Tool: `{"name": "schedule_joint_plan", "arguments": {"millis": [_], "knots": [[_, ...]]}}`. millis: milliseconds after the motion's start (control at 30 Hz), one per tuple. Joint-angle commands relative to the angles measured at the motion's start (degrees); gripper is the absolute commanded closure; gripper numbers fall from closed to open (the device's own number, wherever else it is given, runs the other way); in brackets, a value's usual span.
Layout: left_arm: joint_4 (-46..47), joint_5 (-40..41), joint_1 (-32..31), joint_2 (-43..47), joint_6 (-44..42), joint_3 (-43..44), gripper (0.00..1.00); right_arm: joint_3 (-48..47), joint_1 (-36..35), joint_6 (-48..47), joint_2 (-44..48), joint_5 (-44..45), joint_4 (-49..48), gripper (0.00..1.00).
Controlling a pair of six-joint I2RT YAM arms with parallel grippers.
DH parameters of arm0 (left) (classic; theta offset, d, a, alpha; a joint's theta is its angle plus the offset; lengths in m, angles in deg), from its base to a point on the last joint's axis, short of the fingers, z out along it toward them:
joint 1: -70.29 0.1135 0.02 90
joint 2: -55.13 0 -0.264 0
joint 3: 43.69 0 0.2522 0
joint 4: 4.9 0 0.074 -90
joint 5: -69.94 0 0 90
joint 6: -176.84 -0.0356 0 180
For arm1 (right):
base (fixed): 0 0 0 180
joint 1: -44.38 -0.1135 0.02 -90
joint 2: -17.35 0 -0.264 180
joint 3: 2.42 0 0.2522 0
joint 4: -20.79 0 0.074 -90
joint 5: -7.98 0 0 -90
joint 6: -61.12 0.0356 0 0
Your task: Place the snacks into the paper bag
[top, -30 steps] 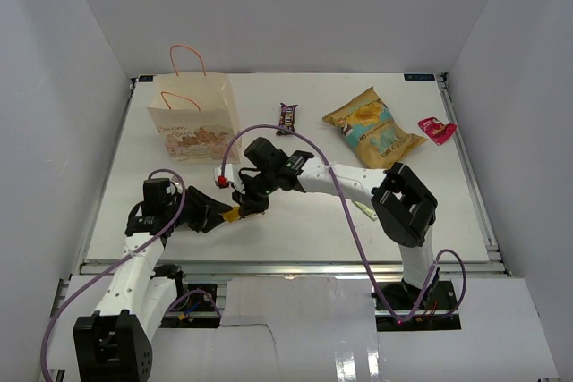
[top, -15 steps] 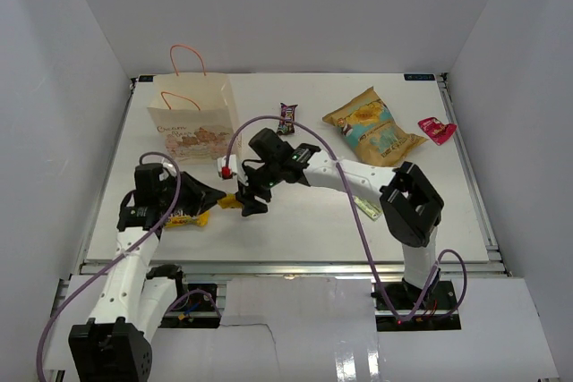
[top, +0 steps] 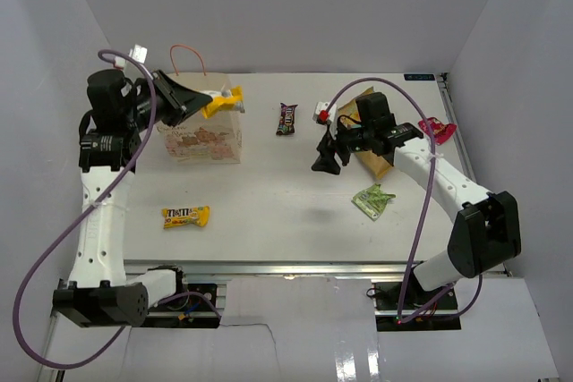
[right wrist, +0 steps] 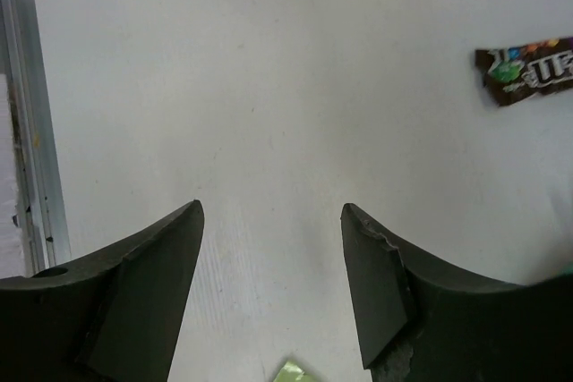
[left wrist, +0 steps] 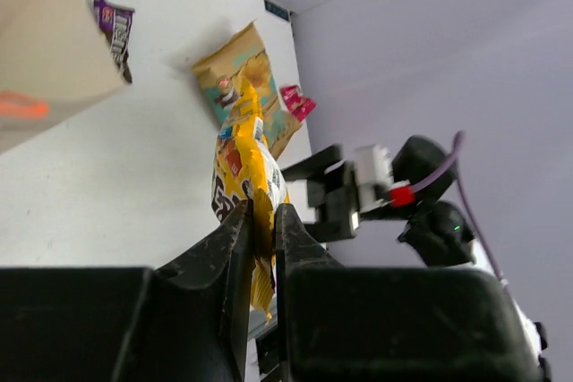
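Observation:
The yellow bar packet is still hanging by the bag's near rim. My left gripper will carry it outward over the bag's open top (top: 194,83) and let it go.
The cream paper bag (top: 204,139) stands upright at the back left. My left gripper (top: 208,103) hangs at the front of the bag, not yet over its open top, shut on a yellow bar packet (top: 222,101), which shows between the jaws in the left wrist view (left wrist: 243,167). The yellow M&M's pack (top: 185,216) lies on the table at the front left. A dark purple candy bar (top: 286,119) lies at the back middle. My right gripper (top: 322,160) is open and empty, well above the table, and its arm covers most of the chip bag (top: 381,164). A green packet (top: 373,199) lies in front of it.
A small pink packet (top: 437,130) lies at the back right by the wall. White walls close in the table on three sides. In the right wrist view the candy bar (right wrist: 528,73) is ahead on the right and the green packet's tip (right wrist: 291,371) shows at the bottom edge.
The left gripper closed on the yellow bar and carried it up and back toward the bag. The right gripper let go, opened and swung right toward the chip bag.

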Motion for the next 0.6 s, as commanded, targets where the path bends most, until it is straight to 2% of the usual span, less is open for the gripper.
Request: {"name": "schedule_joint_plan", "arguments": {"millis": [0,100,167,300,367,567], "knots": [[2.2,-0.5,-0.1,-5.5,2.0,9.5,1.0,3.9,0.9,-0.7,1.7,-1.1,1.5,0.31],[1.9,3.4,-0.2,-11.7,3.7,16.8,1.0,4.9,1.9,-0.1,2.7,-0.4,1.4,0.31],[1.4,9.2,0.0,-14.1,4.6,19.5,1.0,5.1,2.4,0.3,3.2,0.8,1.3,0.31],[-5.5,17.3,0.1,-20.7,5.5,27.2,1.0,5.5,3.6,3.3,4.1,5.2,0.3,0.31],[-6.7,19.8,0.1,-21.6,5.4,28.1,1.0,6.6,4.2,6.0,4.8,10.0,-1.8,0.31],[-9.5,21.7,0.5,-23.0,4.3,28.2,1.0,9.0,5.7,10.5,5.3,15.5,-5.2,0.31]]}}
